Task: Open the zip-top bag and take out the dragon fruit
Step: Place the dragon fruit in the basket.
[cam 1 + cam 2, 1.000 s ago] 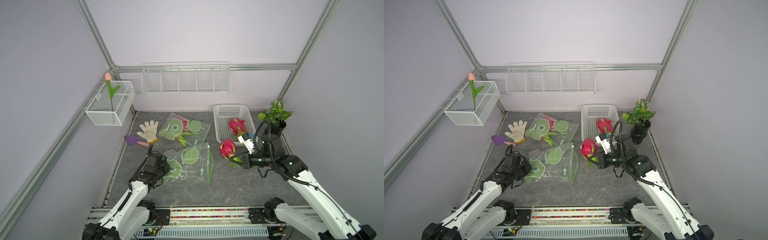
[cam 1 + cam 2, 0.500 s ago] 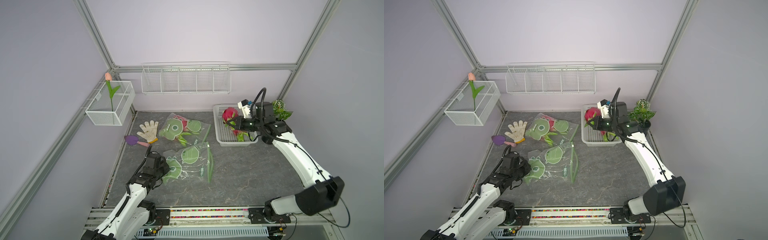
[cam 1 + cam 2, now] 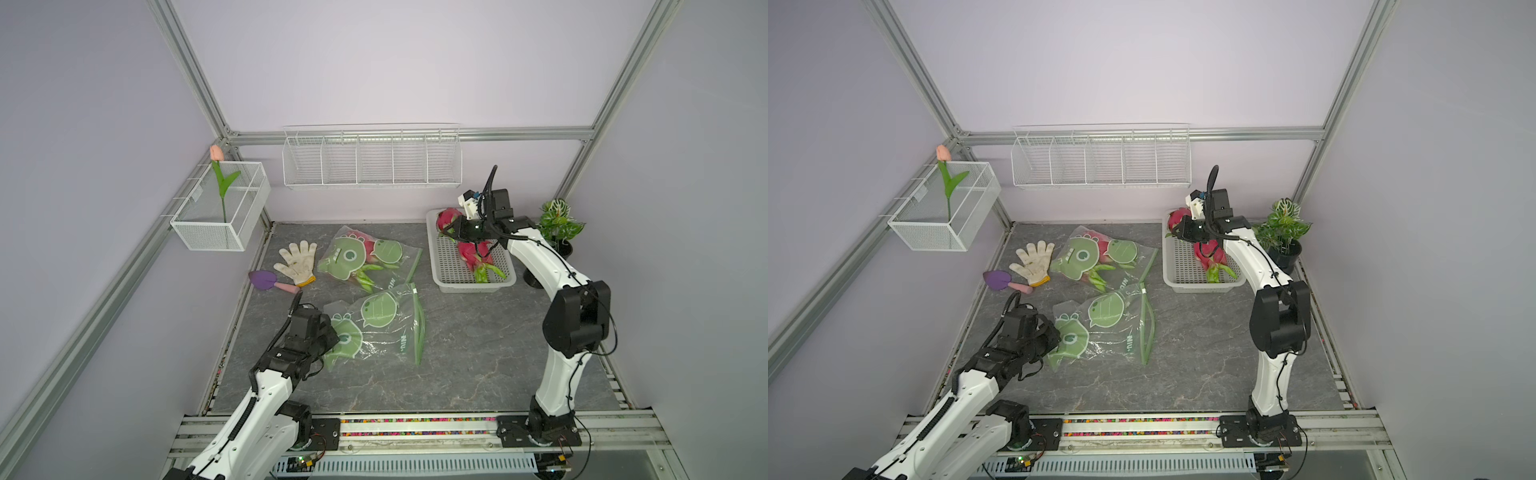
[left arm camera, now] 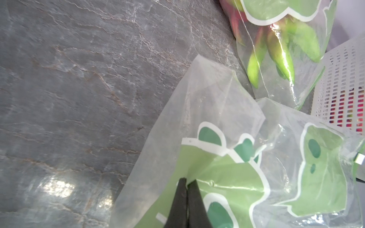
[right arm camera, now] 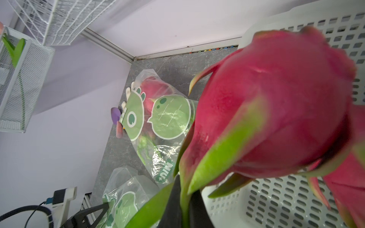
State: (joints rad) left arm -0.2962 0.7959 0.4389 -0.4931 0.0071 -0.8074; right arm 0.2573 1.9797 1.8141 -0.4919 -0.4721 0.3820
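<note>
My right gripper moves down toward the bare basket bottom beside the other dragon fruit next and releases the green scale, since the held fruit still hangs aloft.
Two zip-top bags with green cartoon prints lie on the grey table. The near bag [image 3: 382,328] [image 3: 1108,328] looks empty, and my left gripper [image 3: 332,338] [image 4: 187,180] is shut on its left edge. The far bag [image 3: 365,257] [image 3: 1100,257] holds a dragon fruit [image 4: 276,39], pink with green scales. My right gripper [image 3: 455,227] [image 5: 185,183] is shut on a green scale of another dragon fruit [image 3: 448,218] [image 3: 1177,217] [image 5: 276,102]. It hangs over the far left of the white basket [image 3: 469,286] [image 5: 276,201]. A further dragon fruit [image 3: 473,255] [image 3: 1210,255] lies in that basket.
A white glove [image 3: 297,262] and a purple trowel [image 3: 266,280] lie at the back left. A potted plant [image 3: 559,226] stands right of the basket. A wire shelf [image 3: 372,158] hangs on the back wall, and a mesh box with a tulip [image 3: 220,208] on the left wall.
My right arm has carried the dragon fruit from the middle of the table back to above the basket. The left gripper has kept its hold on the near bag.
</note>
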